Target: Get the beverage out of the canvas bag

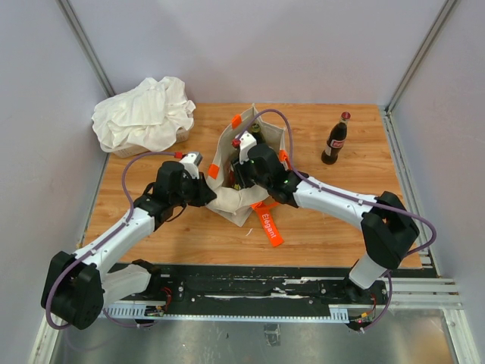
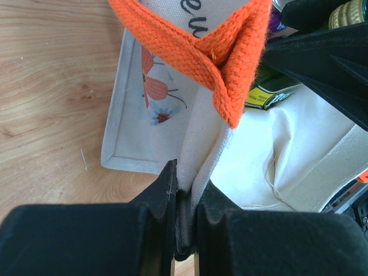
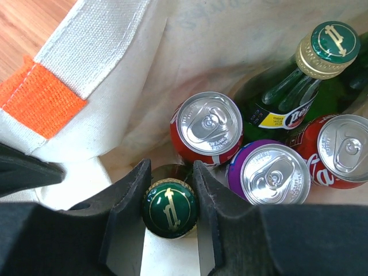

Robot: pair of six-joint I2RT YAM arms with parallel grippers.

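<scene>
My right gripper rises out of the bag next, crosses to the tabletop beside the cola bottle, lowers the green-capped bottle and releases it, since that wood is bare.
The cream canvas bag with orange handles stands open at mid-table. My left gripper is shut on the bag's left rim; in the left wrist view the jaws pinch the folded cream fabric below an orange handle. My right gripper reaches down into the bag. In the right wrist view it is shut on the green-capped glass bottle, with both fingers against the cap. The bag's inner wall rises at the left.
Inside the bag are a second green bottle, a red can, a purple can and another red can. A cola bottle stands on the table at right. A white cloth heap lies back left. An orange strap tag trails forward.
</scene>
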